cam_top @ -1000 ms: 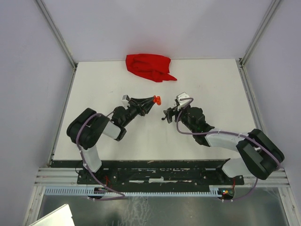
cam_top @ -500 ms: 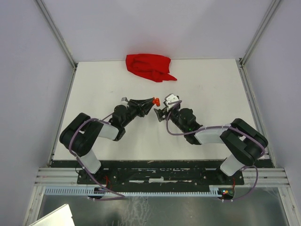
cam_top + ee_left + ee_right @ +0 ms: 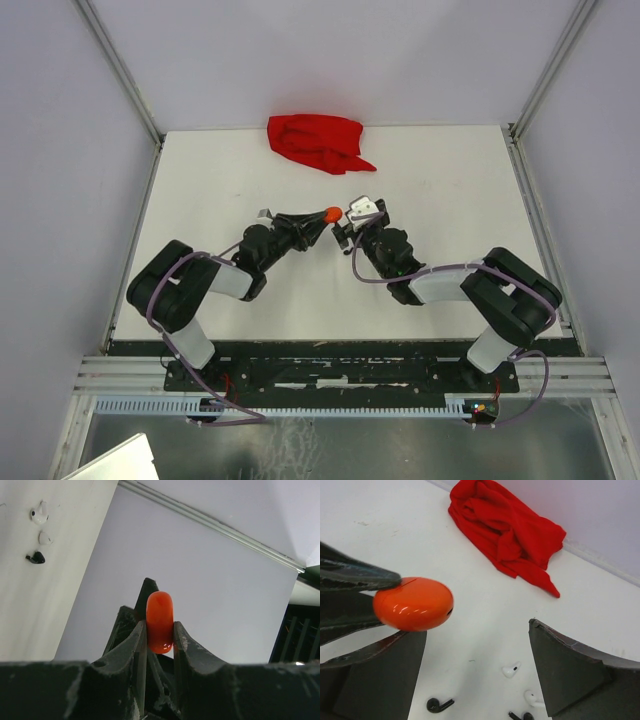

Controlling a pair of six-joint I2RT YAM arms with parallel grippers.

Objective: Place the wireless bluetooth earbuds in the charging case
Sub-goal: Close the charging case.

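My left gripper tilts its fingers downward next, lowers the case point(image 3: 333, 213) onto the bare tabletop between the cloth and the earbuds and releases it, since that spot lies below.
An orange-red round charging case point(image 3: 160, 614) stands on edge between my left gripper's point(image 3: 160, 628) fingers, which are shut on it above the table. In the top view the case point(image 3: 333, 213) hangs at mid-table with my right gripper point(image 3: 346, 228) right beside it. In the right wrist view the case point(image 3: 413, 603) sits just above that gripper's left finger point(image 3: 380, 672); the right gripper point(image 3: 477, 667) is open and holds nothing. On the table below lie earbuds: a white one point(image 3: 511, 670), another white one point(image 3: 534, 698) and a black one point(image 3: 439, 704). The left wrist view shows white earbuds point(image 3: 39, 514) and a black earbud point(image 3: 36, 557).
A crumpled red cloth point(image 3: 318, 142) lies at the back of the white table point(image 3: 450, 190), also in the right wrist view as the cloth point(image 3: 507, 532). Grey walls and metal rails point(image 3: 120, 70) enclose the table on three sides.
My right gripper has moved left and farther back until it is right beside the orange-red case. My left gripper has kept hold of the case and shifted only slightly.
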